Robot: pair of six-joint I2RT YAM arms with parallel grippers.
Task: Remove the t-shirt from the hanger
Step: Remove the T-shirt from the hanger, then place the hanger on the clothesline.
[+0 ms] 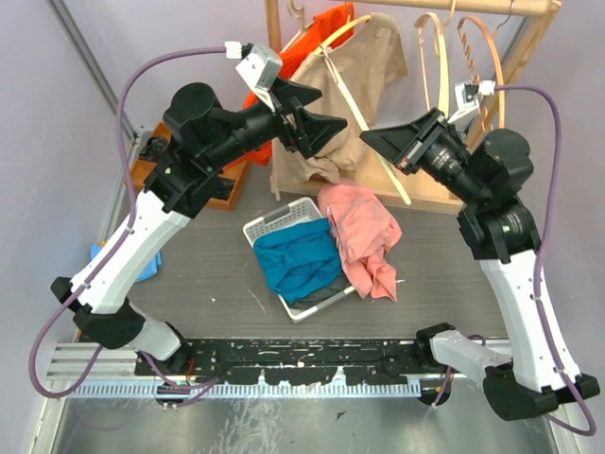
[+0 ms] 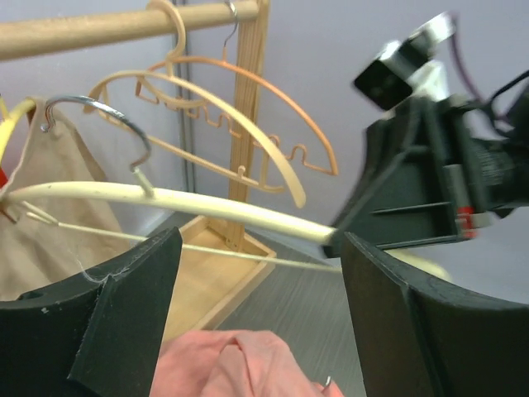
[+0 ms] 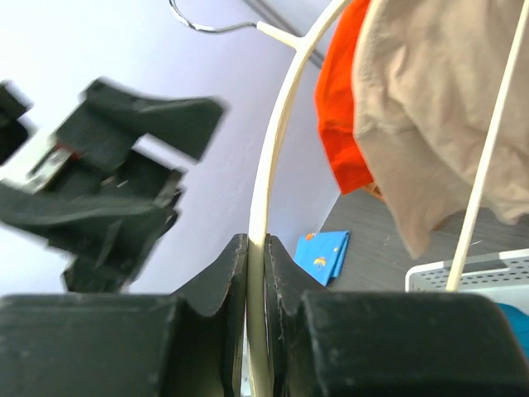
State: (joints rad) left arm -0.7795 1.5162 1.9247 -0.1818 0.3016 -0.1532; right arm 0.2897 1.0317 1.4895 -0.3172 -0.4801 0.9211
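The bare hanger in my right gripper needs to go outward next, and its hook needs to turn over the rack's bar (image 1: 410,4) to release it, since that bar lies outward of the gripper.
The pink t-shirt (image 1: 361,232) lies crumpled on the table, partly over the rim of a white basket (image 1: 272,225). It also shows low between my left fingers (image 2: 240,364), well below them. The cream hanger (image 1: 401,187) is bare, and its metal hook (image 2: 91,112) shows in the left wrist view. My right gripper (image 1: 367,139) is shut on one arm of the cream hanger (image 3: 273,149), pinched between the pads at the right gripper (image 3: 256,248). My left gripper (image 1: 331,109) hovers open beside the hanger; in its own view the left gripper (image 2: 260,240) holds nothing.
A wooden rack (image 1: 444,199) stands at the back, with a tan shirt (image 1: 364,71), an orange garment (image 1: 326,28) and empty wooden hangers (image 1: 473,66). A blue cloth (image 1: 298,260) fills the basket. A blue folded cloth (image 1: 146,265) lies at the left.
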